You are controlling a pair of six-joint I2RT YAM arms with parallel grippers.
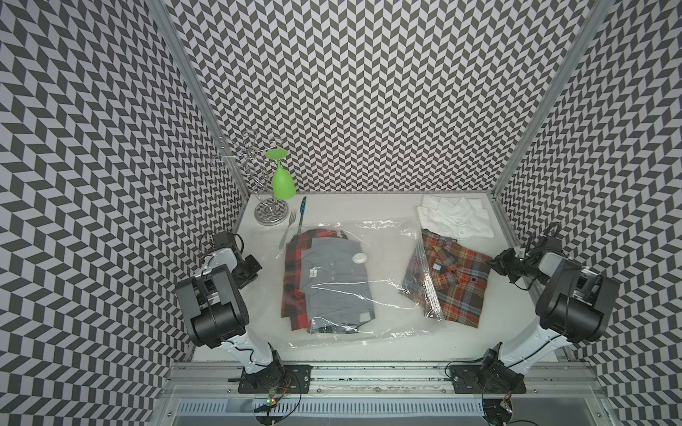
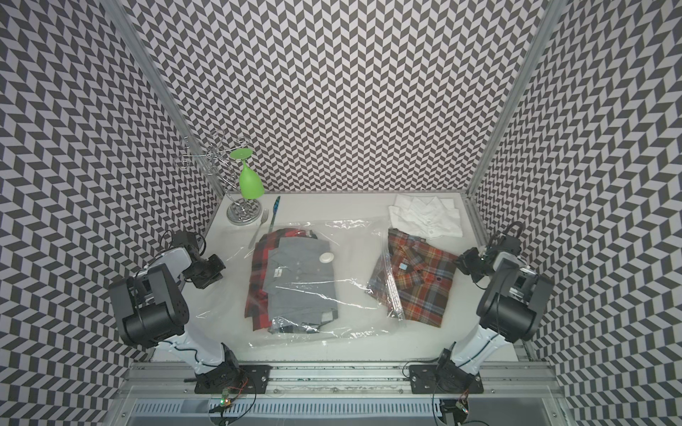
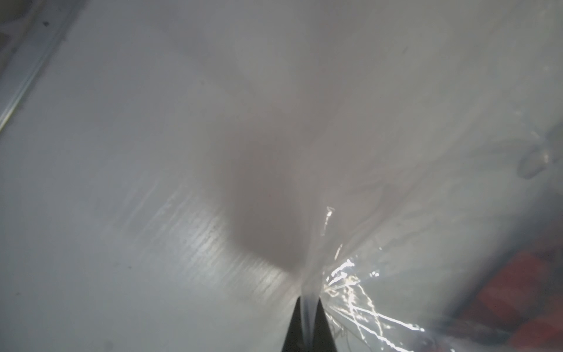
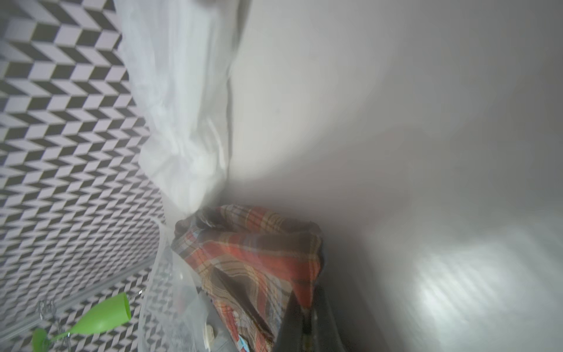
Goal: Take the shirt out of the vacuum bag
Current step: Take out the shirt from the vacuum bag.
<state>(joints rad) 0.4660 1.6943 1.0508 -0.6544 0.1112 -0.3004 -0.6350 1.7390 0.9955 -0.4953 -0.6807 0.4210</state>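
Note:
I need to pull the shirt's edge away from the zip strip with my right gripper next, over the bare tabletop, and let go of the edge there. The zip strip still crosses the orange plaid shirt.
The clear vacuum bag lies flat mid-table, its white valve cap over a grey shirt stacked on a red plaid shirt inside. An orange plaid shirt lies at the bag's right-hand mouth, mostly outside, with the zip strip crossing its left part. My right gripper is shut on this shirt's right edge, and the plaid cloth runs between the jaws. My left gripper is shut on the bag's left edge, with clear film pinched at its tips.
A folded white shirt lies at the back right, touching the orange plaid one. At the back left stand a wire glass rack with a hanging green glass, a fork and a blue knife.

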